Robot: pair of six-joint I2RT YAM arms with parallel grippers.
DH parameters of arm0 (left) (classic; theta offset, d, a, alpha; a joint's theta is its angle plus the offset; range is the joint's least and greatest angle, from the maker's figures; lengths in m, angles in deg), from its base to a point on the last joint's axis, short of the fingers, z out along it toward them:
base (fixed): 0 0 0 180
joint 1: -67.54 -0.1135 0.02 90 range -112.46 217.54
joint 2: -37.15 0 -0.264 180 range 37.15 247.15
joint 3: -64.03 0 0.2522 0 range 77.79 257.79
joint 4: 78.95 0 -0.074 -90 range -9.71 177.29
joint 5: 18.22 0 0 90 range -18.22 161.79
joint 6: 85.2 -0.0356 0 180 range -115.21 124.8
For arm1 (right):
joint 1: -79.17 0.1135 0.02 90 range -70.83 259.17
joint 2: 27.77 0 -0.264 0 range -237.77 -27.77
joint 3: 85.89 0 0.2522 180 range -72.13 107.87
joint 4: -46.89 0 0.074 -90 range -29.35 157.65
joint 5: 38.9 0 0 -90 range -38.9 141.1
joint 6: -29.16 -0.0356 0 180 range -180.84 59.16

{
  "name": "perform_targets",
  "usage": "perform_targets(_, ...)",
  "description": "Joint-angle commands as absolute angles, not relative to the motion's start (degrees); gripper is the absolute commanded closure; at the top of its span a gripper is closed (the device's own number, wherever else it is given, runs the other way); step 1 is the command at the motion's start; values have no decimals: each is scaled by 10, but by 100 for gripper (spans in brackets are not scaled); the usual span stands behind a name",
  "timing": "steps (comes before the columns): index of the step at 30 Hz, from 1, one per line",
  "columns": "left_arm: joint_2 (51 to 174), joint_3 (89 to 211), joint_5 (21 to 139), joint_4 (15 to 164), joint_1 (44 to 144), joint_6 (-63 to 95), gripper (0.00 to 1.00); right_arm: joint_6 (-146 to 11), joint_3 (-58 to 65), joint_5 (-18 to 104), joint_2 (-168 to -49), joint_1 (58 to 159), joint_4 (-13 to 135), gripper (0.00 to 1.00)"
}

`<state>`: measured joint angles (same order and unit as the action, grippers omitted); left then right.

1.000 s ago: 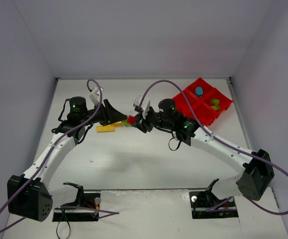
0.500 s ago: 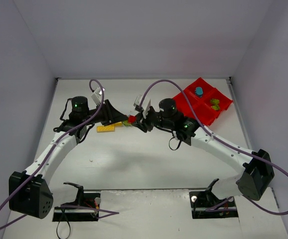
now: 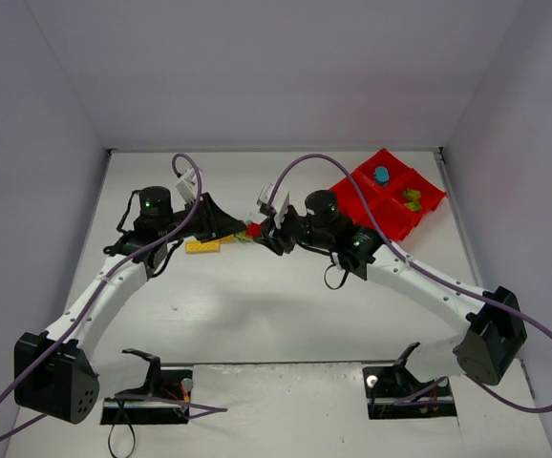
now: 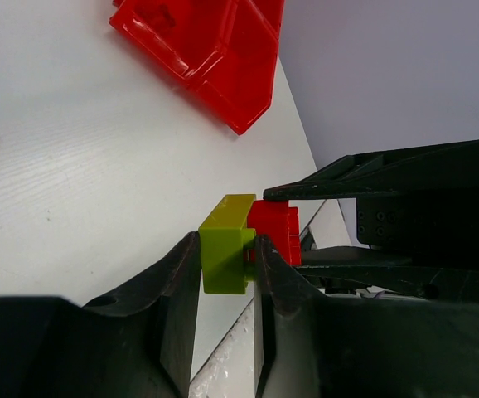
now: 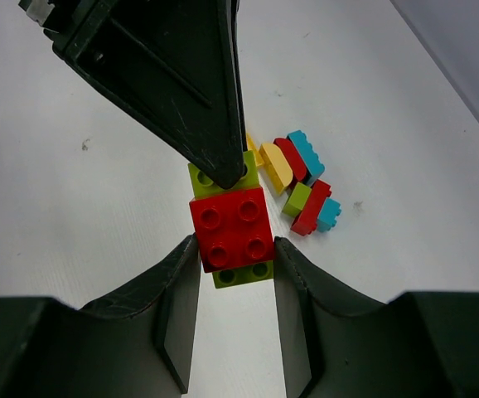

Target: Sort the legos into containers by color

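I need to pull the red brick (image 3: 253, 229) in my right gripper over to the right in the top view next, to the tray's empty section (image 3: 355, 199). Then I need to lower it and let it go.
A lime green brick (image 4: 225, 243) and a red brick (image 4: 274, 230) are stuck together and held above the table between the two grippers. My left gripper (image 4: 225, 253) is shut on the green brick. My right gripper (image 5: 235, 249) is shut on the red brick (image 5: 233, 228), and the green one (image 5: 244, 274) shows behind it. In the top view both grippers meet at the red brick (image 3: 253, 229). The red tray (image 3: 388, 196) lies at the back right and holds a cyan brick (image 3: 382, 176) and green bricks (image 3: 412, 198).
A small pile of red, yellow, green and cyan bricks (image 5: 297, 178) lies on the table below the grippers. A yellow brick (image 3: 202, 245) lies under the left arm. White walls close in the table on three sides.
The left arm has edged slightly to the right, toward the right gripper. Both grippers still hold the joined bricks in the same spot.
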<state>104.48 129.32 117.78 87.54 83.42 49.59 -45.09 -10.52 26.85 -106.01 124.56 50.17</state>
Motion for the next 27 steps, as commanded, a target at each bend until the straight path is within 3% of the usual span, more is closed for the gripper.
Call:
perform_targets(1, 1032, 1298, 1166, 874, 848, 458, 100, -464, -95, 270, -1031, 1245, 422, 100)
perform_targets(13, 1032, 1296, 1119, 831, 846, 447, 100, -485, -122, 286, -1003, 1179, 397, 100)
perform_targets(18, 1030, 1306, 1112, 825, 846, 445, 100, -492, -125, 392, -1008, 1133, 403, 100)
perform_targets(27, 1018, 1327, 1106, 796, 846, 420, 100, -595, -52, 523, -1168, 985, 466, 100)
